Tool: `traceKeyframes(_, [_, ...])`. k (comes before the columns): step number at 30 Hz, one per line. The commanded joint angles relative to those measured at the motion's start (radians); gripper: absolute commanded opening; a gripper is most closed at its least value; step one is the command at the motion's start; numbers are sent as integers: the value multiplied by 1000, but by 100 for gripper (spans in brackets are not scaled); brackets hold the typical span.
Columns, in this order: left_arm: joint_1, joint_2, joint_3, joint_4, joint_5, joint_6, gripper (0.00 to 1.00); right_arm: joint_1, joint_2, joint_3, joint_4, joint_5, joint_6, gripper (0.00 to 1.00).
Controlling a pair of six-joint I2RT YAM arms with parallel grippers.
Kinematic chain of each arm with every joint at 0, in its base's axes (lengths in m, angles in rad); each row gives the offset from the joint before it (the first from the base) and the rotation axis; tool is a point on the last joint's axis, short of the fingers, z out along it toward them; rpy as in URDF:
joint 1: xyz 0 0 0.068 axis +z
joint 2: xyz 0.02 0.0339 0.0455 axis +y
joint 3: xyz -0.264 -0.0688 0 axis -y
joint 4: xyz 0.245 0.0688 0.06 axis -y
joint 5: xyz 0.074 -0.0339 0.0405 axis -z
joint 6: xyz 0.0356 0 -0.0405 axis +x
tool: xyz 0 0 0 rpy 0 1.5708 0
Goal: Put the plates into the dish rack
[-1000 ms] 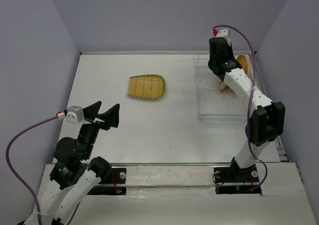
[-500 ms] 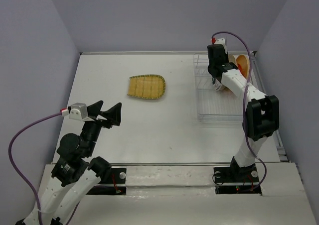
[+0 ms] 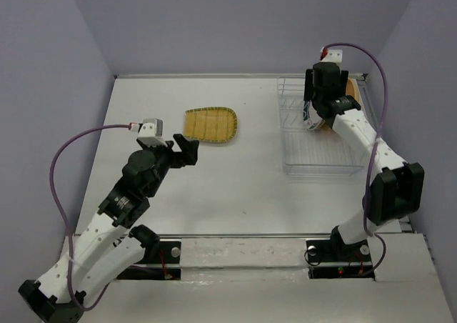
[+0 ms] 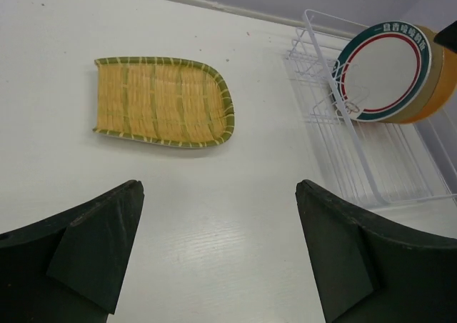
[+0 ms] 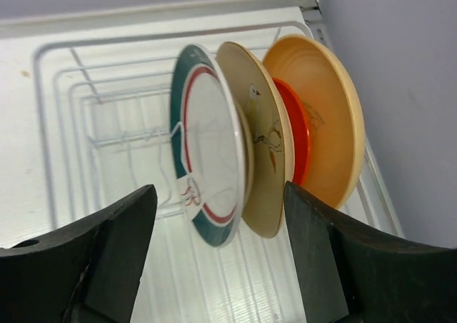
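My left gripper is high over the table and still short of the flat-lying plate's near straight-end corner [image 3: 186,136] [image 4: 98,128], which is to the gripper's left in the wrist view. It needs to roll its fingers sideways and reach outward and down to that corner.
The yellow-green ribbed fan-shaped plate [image 3: 209,125] [image 4: 164,101] lies flat on the table. My left gripper [image 3: 182,150] [image 4: 218,187] hovers open just short of it, nothing between its fingers. The wire dish rack [image 3: 318,167] [image 5: 64,123] [image 4: 357,158] stands at the right. Upright in its far end are the white plate with a dark green rim [image 5: 211,166] [image 4: 382,69], the cream bird plate [image 5: 268,144], the small orange-red plate [image 5: 300,137] and the yellow-orange plate [image 5: 325,101] [image 3: 350,91]. My right gripper [image 3: 319,112] [image 5: 218,192] is open above them, its fingers on either side of the white and cream plates, not touching.
The rack's near slots [image 3: 314,148] hold nothing. Grey walls close in the table at the back and both sides; the right wall [image 5: 400,87] runs close beside the rack.
My right gripper has opened and let go of the green-rimmed plate, which now stands in the rack. My left arm has swung forward and right toward the fan-shaped plate.
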Motion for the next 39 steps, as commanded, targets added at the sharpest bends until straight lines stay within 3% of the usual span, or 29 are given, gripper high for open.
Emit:
traceKeyframes(1, [11, 113, -3, 171, 62, -181, 99, 10, -208, -94, 59, -224, 119, 77])
traceKeyframes(6, [78, 234, -74, 362, 89, -358, 98, 128, -334, -217, 119, -261, 153, 80])
traceKeyframes(12, [273, 400, -155, 549, 158, -550, 90, 337, -434, -398, 230, -393, 236, 80])
traceKeyframes(20, [391, 695, -150, 719, 186, -645, 82, 548, -379, -486, 334, -391, 311, 80])
traceKeyframes(28, [514, 1006, -106, 926, 388, -716, 80, 588, -356, -530, 394, -456, 353, 79])
traceKeyframes(34, [522, 1135, -64, 1026, 405, -742, 78, 598, -308, -532, 446, -516, 387, 79])
traceKeyframes(38, [523, 1207, -37, 1072, 413, -753, 68, 598, -250, -518, 466, -533, 410, 79])
traceKeyframes(39, [523, 1219, -38, 1100, 415, -768, 60, 598, -233, -515, 484, -540, 419, 79])
